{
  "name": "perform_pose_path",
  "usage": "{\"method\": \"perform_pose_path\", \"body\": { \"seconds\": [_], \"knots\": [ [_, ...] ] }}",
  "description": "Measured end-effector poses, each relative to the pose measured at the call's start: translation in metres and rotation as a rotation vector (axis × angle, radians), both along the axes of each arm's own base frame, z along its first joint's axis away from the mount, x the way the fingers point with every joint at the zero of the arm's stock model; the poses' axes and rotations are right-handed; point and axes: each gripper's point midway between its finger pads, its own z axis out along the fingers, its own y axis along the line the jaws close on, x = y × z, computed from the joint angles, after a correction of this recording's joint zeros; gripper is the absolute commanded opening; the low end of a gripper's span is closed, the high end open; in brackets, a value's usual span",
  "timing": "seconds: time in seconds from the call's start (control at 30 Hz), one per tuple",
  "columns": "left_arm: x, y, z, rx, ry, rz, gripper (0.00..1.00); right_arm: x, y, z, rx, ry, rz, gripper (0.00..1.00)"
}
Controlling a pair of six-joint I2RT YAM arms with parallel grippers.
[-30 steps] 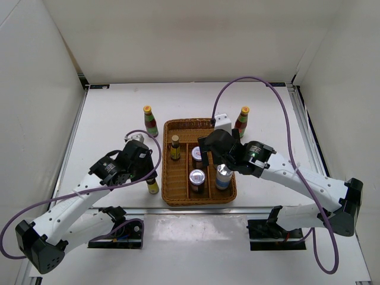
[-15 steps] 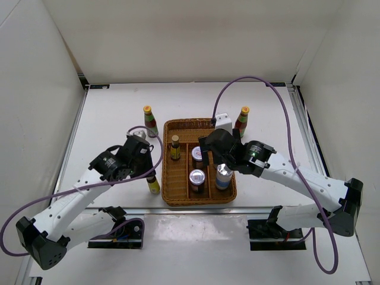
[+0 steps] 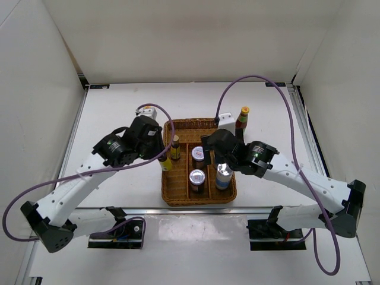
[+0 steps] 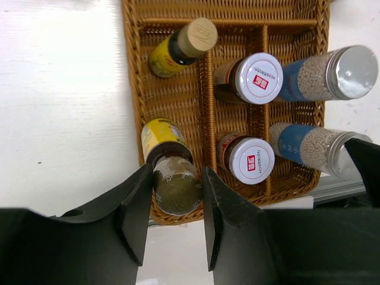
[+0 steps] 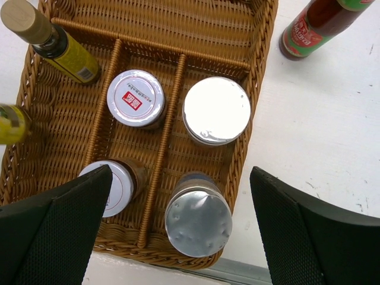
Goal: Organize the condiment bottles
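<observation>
I will next swing my right gripper outward and sideways onto the red bottle's yellow cap [image 3: 244,110], as the bottle stands outside the tray [image 3: 178,198], to the gripper's right in the top view.
My left gripper [image 3: 164,157] is shut on a small brown yellow-labelled bottle [image 4: 174,183] and holds it over the near left corner of the wicker tray [image 3: 178,198]. A second small brown bottle [image 4: 181,46] stands in the far left compartment. Two white-lidded jars [image 4: 255,77] [image 4: 250,159] fill the middle compartment, and two silver-lidded jars [image 5: 216,110] [image 5: 198,221] fill the right one. My right gripper [image 5: 184,228] hangs wide open and empty above the jars. One red yellow-capped bottle [image 3: 242,119] stands on the table by the tray's far right corner. The other red bottle is hidden behind my left arm.
The tray's wicker dividers [image 5: 165,139] separate three lanes. A purple cable [image 3: 261,80] loops over the back of the table. White walls enclose the table on three sides, and a metal rail [image 3: 306,127] runs along the right edge.
My left gripper has lifted the small brown bottle off the table left of the tray and carried it right, over the tray's left compartment. My right gripper has barely moved.
</observation>
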Motion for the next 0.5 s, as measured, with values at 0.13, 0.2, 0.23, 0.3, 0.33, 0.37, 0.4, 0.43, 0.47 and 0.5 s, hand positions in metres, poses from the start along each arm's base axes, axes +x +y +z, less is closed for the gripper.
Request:
{"method": "perform_pose_path", "body": {
  "seconds": [0.13,0.2,0.23,0.3,0.33,0.37,0.4,0.43,0.47,0.5],
  "knots": [
    [0.004,-0.015,-0.016,0.023,0.028,-0.032,0.11,0.001,-0.007,0.003,-0.003,-0.009,-0.021,1.0],
    [0.005,-0.02,-0.026,0.033,0.045,-0.043,0.11,0.0,-0.011,0.005,-0.003,-0.013,-0.027,1.0],
    [0.004,-0.022,-0.032,0.04,0.053,-0.048,0.11,0.0,-0.013,0.007,-0.001,-0.016,-0.03,1.0],
    [0.005,-0.024,-0.042,0.052,0.067,-0.051,0.15,-0.002,-0.016,0.009,0.006,-0.019,-0.035,1.0],
    [0.004,-0.024,-0.048,0.062,0.078,-0.051,0.15,-0.002,-0.018,0.01,0.006,-0.019,-0.038,1.0],
    [0.004,-0.024,-0.052,0.065,0.081,-0.052,0.2,-0.002,-0.019,0.01,0.006,-0.021,-0.04,1.0],
    [0.004,-0.024,-0.056,0.068,0.085,-0.051,0.2,-0.003,-0.021,0.01,0.005,-0.022,-0.042,1.0],
    [0.004,-0.023,-0.06,0.07,0.088,-0.05,0.22,-0.003,-0.022,0.01,0.003,-0.023,-0.045,1.0],
    [0.003,-0.023,-0.064,0.072,0.092,-0.05,0.24,-0.003,-0.023,0.008,-0.001,-0.021,-0.047,1.0],
    [0.002,-0.022,-0.068,0.077,0.097,-0.05,0.26,-0.003,-0.024,0.007,-0.005,-0.02,-0.05,1.0]
  ]
}}
